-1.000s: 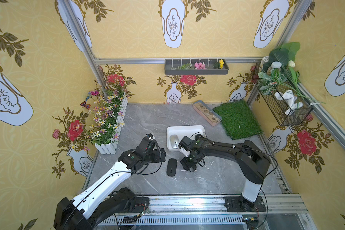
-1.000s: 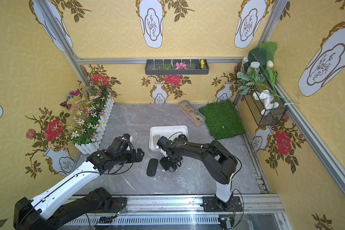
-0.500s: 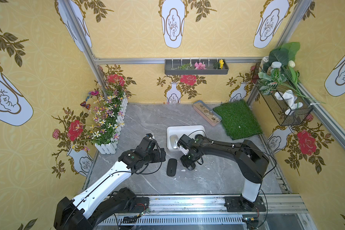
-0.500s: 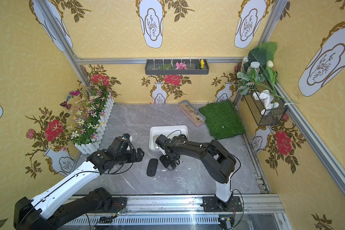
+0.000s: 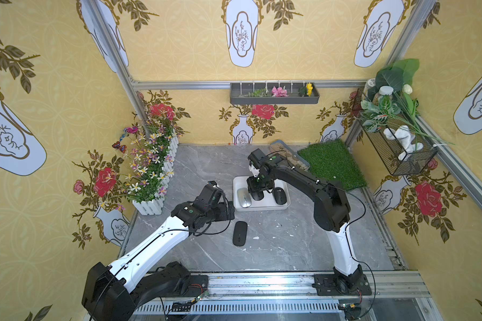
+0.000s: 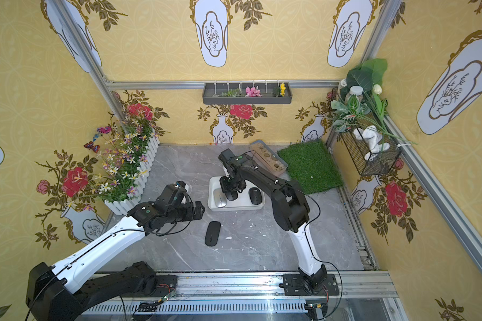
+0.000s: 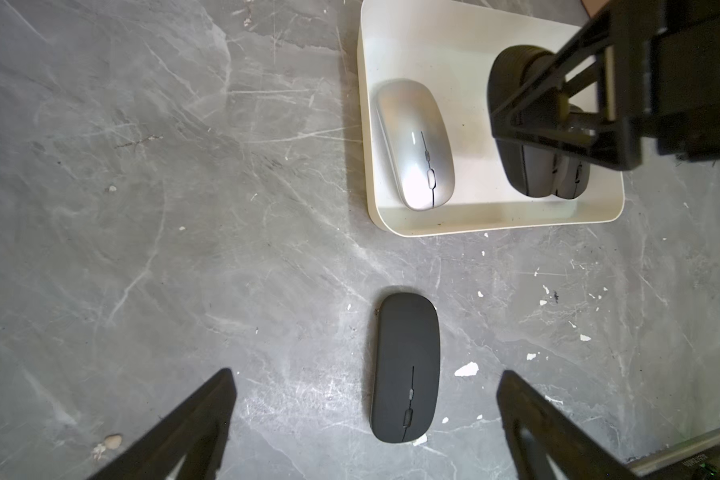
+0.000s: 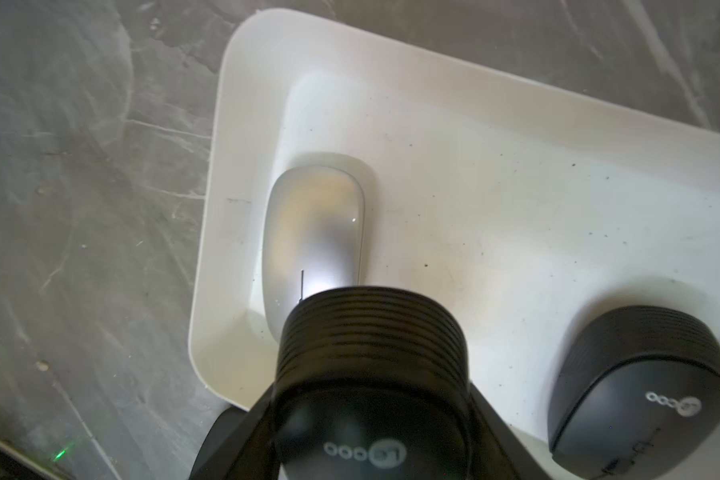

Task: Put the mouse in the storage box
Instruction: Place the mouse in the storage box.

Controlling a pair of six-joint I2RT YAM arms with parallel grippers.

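Note:
The right gripper shifts toward the box's black mouse next and down onto the bare box bottom beside it to release the ribbed mouse (image 6: pixel 231 195), as that part is empty.
The white storage box (image 5: pixel 262 209) (image 6: pixel 234 208) holds a silver mouse (image 5: pixel 243 197) (image 7: pixel 414 143) (image 8: pixel 312 224) on its left and a black mouse (image 5: pixel 279 196) (image 8: pixel 636 374) on its right. Between them my right gripper (image 5: pixel 258 186) (image 8: pixel 371 436) is shut on a black ribbed mouse (image 6: pixel 231 195) (image 7: pixel 516 66) (image 8: pixel 371 332), over the box floor. A flat black mouse (image 5: pixel 240 233) (image 6: pixel 212 237) (image 7: pixel 405 368) lies on the table in front of the box. My left gripper (image 5: pixel 230 212) (image 7: pixel 366 376) hangs open above it, fingers well apart and holding nothing.
A white-fenced flower planter (image 5: pixel 153 172) lines the left wall. A pink pebble tray (image 5: pixel 291 157) and a grass mat (image 5: pixel 331 164) lie behind the box at the right. A wire basket (image 5: pixel 398 151) hangs on the right wall, a grey trough (image 5: pixel 273 97) on the back wall.
My right gripper shut on the ribbed black mouse on the table in front of the box, then carried it back over the box. The left arm has moved only slightly.

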